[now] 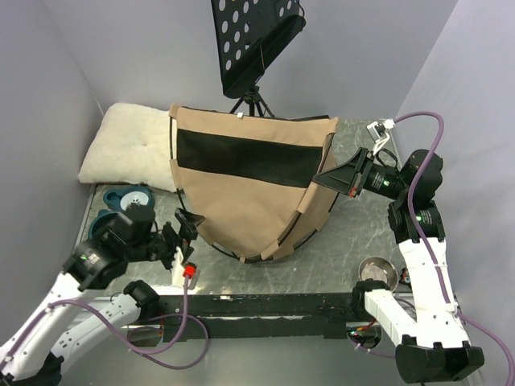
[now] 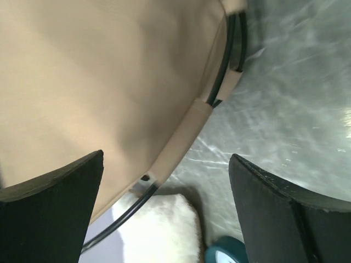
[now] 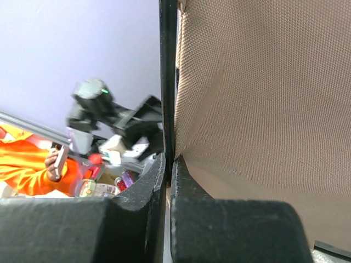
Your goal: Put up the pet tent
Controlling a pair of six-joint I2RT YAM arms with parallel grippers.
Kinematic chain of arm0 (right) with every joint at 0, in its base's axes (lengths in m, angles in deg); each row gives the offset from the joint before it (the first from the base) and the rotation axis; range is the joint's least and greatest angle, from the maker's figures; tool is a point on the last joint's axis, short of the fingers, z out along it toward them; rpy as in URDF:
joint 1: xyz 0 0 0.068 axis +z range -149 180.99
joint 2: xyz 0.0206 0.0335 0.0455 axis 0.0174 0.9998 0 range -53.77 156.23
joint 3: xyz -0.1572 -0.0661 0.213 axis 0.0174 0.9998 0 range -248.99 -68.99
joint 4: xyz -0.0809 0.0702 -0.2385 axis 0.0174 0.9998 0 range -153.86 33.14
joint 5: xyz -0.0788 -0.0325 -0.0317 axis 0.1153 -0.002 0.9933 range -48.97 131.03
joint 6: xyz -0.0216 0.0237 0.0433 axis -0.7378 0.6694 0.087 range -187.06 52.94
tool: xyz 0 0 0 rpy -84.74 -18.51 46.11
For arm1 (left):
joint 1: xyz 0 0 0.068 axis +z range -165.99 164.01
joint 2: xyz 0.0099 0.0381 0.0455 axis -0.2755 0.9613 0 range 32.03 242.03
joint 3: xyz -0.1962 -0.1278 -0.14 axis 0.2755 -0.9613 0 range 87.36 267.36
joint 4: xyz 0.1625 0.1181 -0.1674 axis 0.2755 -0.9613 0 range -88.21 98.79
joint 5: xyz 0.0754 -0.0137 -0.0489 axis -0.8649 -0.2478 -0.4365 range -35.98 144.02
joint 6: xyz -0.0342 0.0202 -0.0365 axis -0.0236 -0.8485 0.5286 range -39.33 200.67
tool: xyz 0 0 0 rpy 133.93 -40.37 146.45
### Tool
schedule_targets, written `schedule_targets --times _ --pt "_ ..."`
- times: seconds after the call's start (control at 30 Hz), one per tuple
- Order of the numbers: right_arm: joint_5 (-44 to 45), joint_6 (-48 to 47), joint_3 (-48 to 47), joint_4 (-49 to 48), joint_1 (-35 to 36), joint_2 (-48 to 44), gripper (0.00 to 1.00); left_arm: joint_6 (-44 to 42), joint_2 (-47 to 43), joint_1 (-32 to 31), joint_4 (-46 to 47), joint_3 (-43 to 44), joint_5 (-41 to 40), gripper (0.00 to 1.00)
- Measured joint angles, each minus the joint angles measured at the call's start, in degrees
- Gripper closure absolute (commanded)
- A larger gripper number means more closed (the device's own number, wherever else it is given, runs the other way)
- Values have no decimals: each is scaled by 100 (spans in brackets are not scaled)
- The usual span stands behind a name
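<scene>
Next, my left gripper will advance over the tent's pole edge, lined up between its open fingers to the right in the top view, then close.
The pet tent [image 1: 241, 193] is tan-brown fabric with a black band across it and black pole trim. It stands partly raised in the middle of the metal table [image 1: 338, 241]. My right gripper [image 1: 326, 178] is shut on the tent's right edge, and its pads [image 3: 181, 181] clamp the black pole trim [image 3: 168, 82] and fabric [image 3: 263, 87]. My left gripper [image 1: 191, 221] is open and empty, right next to the tent's lower left edge. In the left wrist view the tent fabric [image 2: 98, 82] and its black pole [image 2: 227, 60] lie just ahead of the open fingers [image 2: 274, 208].
A cream-white pillow [image 1: 133, 149] lies at the back left, also showing in the left wrist view [image 2: 159, 230]. Teal bowls [image 1: 129, 197] sit near the left arm. A steel bowl [image 1: 376, 269] is at the right front. A black perforated stand [image 1: 257, 40] rises behind the tent.
</scene>
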Motion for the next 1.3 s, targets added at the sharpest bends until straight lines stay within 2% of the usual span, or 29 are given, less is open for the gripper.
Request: schedule_targets --times 0.13,0.23,0.33,0.37,0.43,0.53,0.57,0.6,0.63,0.7,0.77,0.83,0.93,1.07,1.17,1.3 --pt "-87 0 0 17 0 81 100 -483 -691 0 1220 -1478 -203 2" --pt "-140 -2 -7 22 0 151 100 -820 -1261 0 2347 -2516 -254 13" --pt "-162 -17 -11 37 0 221 100 -1001 -1558 0 3327 -3161 -190 36" --pt "-166 -22 -13 52 0 245 100 -1003 -1576 0 3543 -3213 -138 51" --pt "-166 -83 -79 151 0 299 100 -907 -1565 0 3895 -3165 7 69" --pt "-116 -195 -271 273 -17 400 100 -610 -1434 0 3998 -2846 181 89" --pt "-79 -221 -367 304 -46 446 93 -518 -1373 0 4015 -2736 234 95" --pt "-39 -240 -463 323 -66 496 73 -452 -1292 0 4017 -2603 317 99" --pt "11 -258 -573 361 -76 551 52 -372 -1209 -2 4006 -2476 389 99" --pt "155 -374 -824 463 -98 678 26 -175 -992 -20 3871 -2144 612 99" --pt "319 -680 -1147 695 -105 837 12 254 -680 -52 3724 -1620 866 99" --pt "391 -1137 -1532 1169 -96 997 7 813 -337 -76 3703 -992 975 99" --pt "568 -1926 -2234 1974 -140 1189 5 1952 337 -72 3707 175 994 99" --pt "695 -3143 -2914 3084 -289 1222 0 3254 1051 -52 3641 1001 966 99" --pt "667 -3936 -2994 3716 -345 1082 0 4074 1412 -37 3429 1117 951 99" --pt "352 -4883 -2811 4470 -374 776 0 4492 1707 59 3080 981 1119 99"
